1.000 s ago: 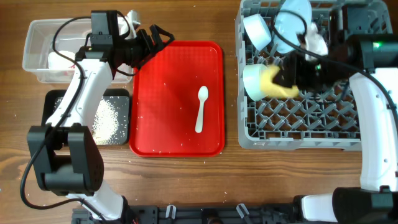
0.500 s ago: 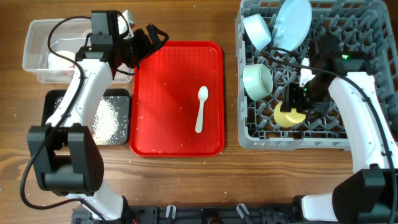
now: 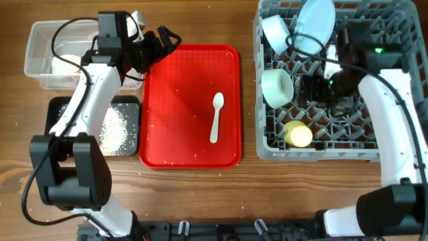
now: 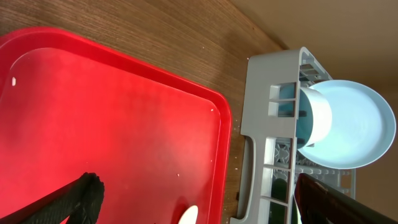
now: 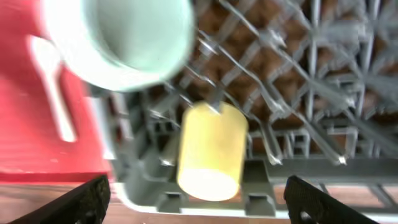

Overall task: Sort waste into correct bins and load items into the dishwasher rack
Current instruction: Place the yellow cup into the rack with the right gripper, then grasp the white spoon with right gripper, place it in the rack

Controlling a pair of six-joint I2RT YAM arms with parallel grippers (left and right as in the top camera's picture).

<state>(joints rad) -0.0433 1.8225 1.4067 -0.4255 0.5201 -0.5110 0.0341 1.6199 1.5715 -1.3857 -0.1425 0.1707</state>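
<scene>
I need to move my right gripper to the left in the overhead view and down onto the white spoon's neck [image 3: 217, 111] [image 5: 50, 73], since only the spoon remains on the tray.
The grey dishwasher rack [image 3: 381, 144] holds the pale blue plate [image 3: 315, 25], the white bowl [image 3: 275, 32], the pale green bowl [image 3: 276, 87] and the small yellow cup [image 3: 298, 134], which lies on its side near the front edge. My right gripper [image 3: 314, 90] is open and empty above the rack, just behind the cup [image 5: 211, 149]. The white spoon [image 3: 216, 117] lies on the red tray [image 3: 180, 100]. My left gripper [image 3: 164, 41] is open and empty over the tray's back left corner.
The clear box [image 3: 40, 40] at the back left holds a white napkin [image 3: 63, 65]. The black tray [image 3: 127, 107] in front of it holds rice [image 3: 114, 127]. The left wrist view shows the red tray [image 4: 93, 112], rack corner [image 4: 261, 93] and plate [image 4: 354, 124].
My right gripper let go of the yellow cup, which now lies in the rack's front row, and drew back away from it. The left arm has not moved.
</scene>
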